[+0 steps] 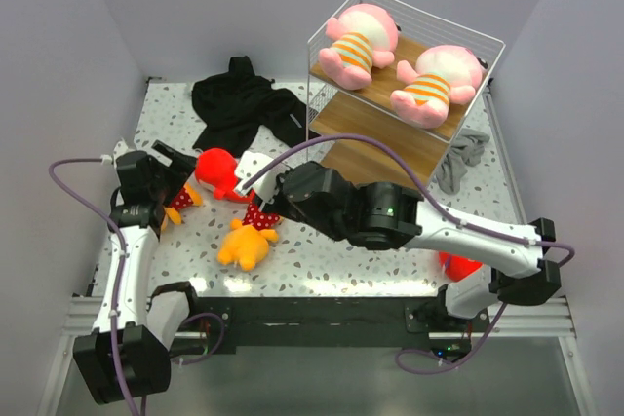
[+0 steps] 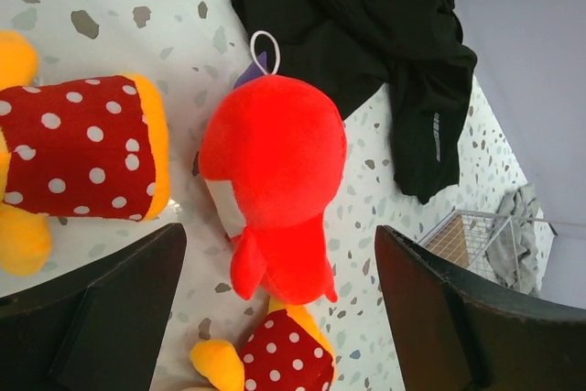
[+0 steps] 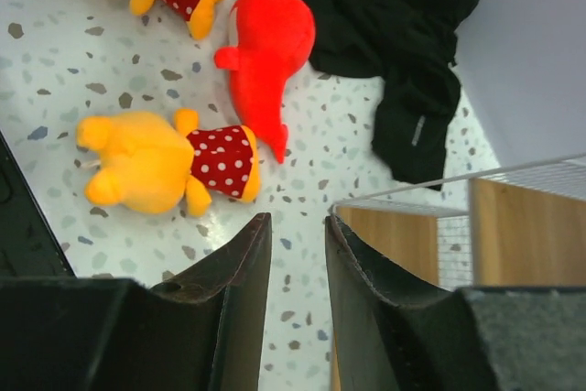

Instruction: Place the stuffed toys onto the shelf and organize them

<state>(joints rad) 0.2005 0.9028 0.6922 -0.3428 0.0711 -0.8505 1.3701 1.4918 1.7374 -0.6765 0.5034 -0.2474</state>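
Observation:
The red fish toy (image 1: 216, 172) lies uncovered between the open fingers, so I will lower my left gripper onto the head's edge by the fins and close there.
The shelf (image 1: 380, 116) stands at the back right with two pink striped toys (image 1: 359, 41) (image 1: 439, 80) on its top board. A red fish toy (image 1: 216, 172) lies on the table. My left gripper (image 1: 185, 170) is open above it, and the left wrist view shows the fish (image 2: 275, 153) between the wide-apart fingers (image 2: 277, 258), untouched. Two orange polka-dot toys lie beside it (image 1: 249, 239) (image 1: 180, 200). My right gripper (image 1: 250, 178) hovers near the fish, narrowly open and empty (image 3: 298, 222). A second red toy (image 1: 458, 265) is partly hidden behind the right arm.
A black garment (image 1: 239, 104) lies at the back, left of the shelf. A grey cloth (image 1: 458, 158) lies at the shelf's right foot. The right wrist view shows the shelf's wire edge (image 3: 430, 191) close to the right finger. Grey walls enclose the table.

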